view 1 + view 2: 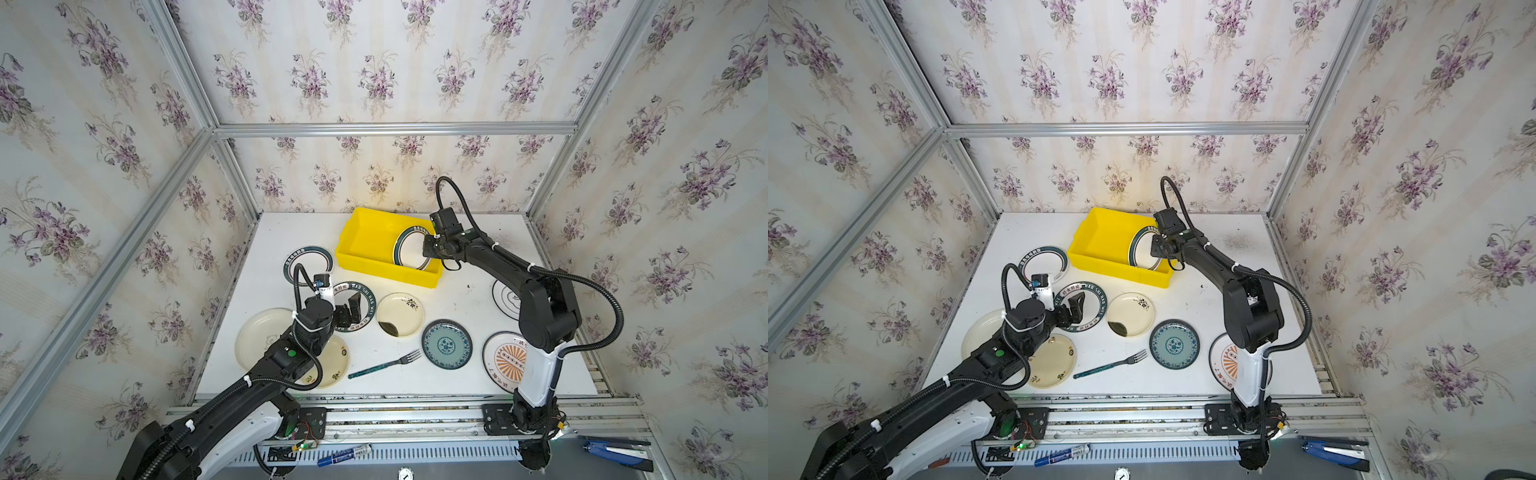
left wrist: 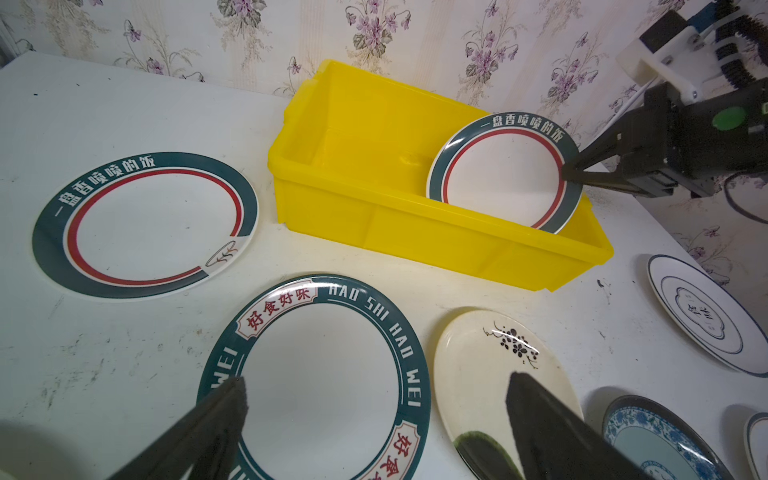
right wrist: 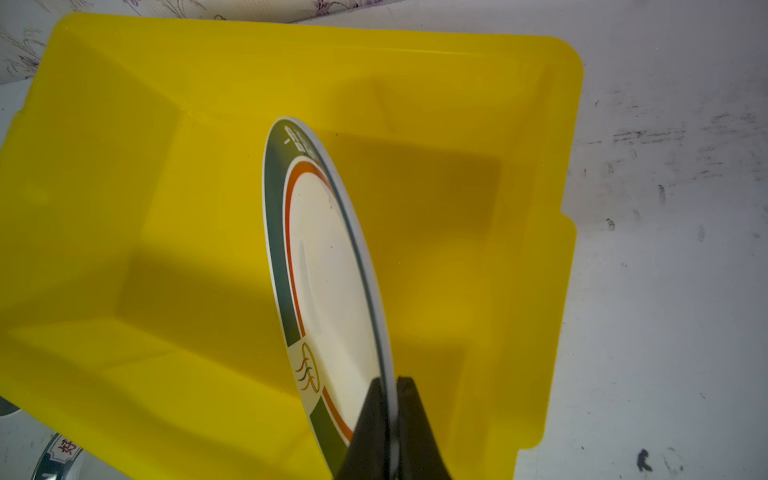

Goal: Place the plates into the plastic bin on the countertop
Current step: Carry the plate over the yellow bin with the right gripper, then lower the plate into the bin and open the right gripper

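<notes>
I should next lower my right gripper slightly, ease farther over the yellow bin's bottom, then release the white plate's rim, since the plate already stands between the bin's sides.
The yellow plastic bin [image 1: 386, 272] [image 1: 1113, 266] [image 2: 415, 237] [image 3: 166, 208] stands at the back of the white countertop [image 1: 465, 257]. My right gripper [image 1: 428, 245] [image 1: 1156, 245] [image 2: 567, 170] [image 3: 388, 386] is shut on the rim of a white plate with a dark teal rim [image 1: 409, 249] [image 2: 498, 174] [image 3: 328, 266]. The plate stands on edge inside the bin's right end. My left gripper [image 1: 355, 309] [image 1: 1077, 311] [image 2: 376, 380] hangs wide open over a teal-rimmed lettered plate [image 1: 365, 291] [image 2: 324, 374] and holds nothing.
Several more plates lie flat: a teal-rimmed one [image 1: 308, 259], a cream flowered one [image 1: 400, 313], a teal patterned one [image 1: 446, 344], an orange sunburst one [image 1: 505, 359], a white one [image 1: 505, 297], and two cream ones [image 1: 257, 332] under the left arm. A fork [image 1: 386, 364] lies near the front.
</notes>
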Controlling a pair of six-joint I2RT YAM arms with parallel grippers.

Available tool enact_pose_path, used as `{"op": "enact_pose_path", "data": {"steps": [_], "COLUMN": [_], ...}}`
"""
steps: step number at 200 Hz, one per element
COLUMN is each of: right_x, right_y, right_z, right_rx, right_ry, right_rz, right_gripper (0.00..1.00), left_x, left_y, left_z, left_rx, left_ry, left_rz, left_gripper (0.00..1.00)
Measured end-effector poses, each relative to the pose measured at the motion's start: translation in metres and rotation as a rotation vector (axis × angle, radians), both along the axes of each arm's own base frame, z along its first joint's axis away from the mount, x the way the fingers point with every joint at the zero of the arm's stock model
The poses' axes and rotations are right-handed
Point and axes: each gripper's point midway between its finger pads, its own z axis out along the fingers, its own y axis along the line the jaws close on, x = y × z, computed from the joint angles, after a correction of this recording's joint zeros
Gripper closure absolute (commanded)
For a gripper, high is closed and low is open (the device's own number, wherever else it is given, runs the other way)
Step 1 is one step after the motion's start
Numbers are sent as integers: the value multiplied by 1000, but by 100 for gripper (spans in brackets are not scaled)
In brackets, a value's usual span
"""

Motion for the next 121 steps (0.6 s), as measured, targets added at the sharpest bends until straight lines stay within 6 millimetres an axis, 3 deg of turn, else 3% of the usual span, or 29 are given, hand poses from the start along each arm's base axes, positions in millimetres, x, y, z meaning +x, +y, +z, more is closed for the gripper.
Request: {"op": "enact_pose_path", "data": {"steps": [31,121], "right_x": [2,3], "right_y": [2,-2], "right_z": [-5,-16], "right_rx": [-2,-34], "right_ry": [16,39], "right_rz": [-7,-28], "right_gripper": [92,81], "left_x": [0,0], "left_y": [0,3], "left_z": [-2,-4], "left_rx": [5,23], "left_ry": [4,10], "left_rz": [3,13], "left_gripper": [0,0]}}
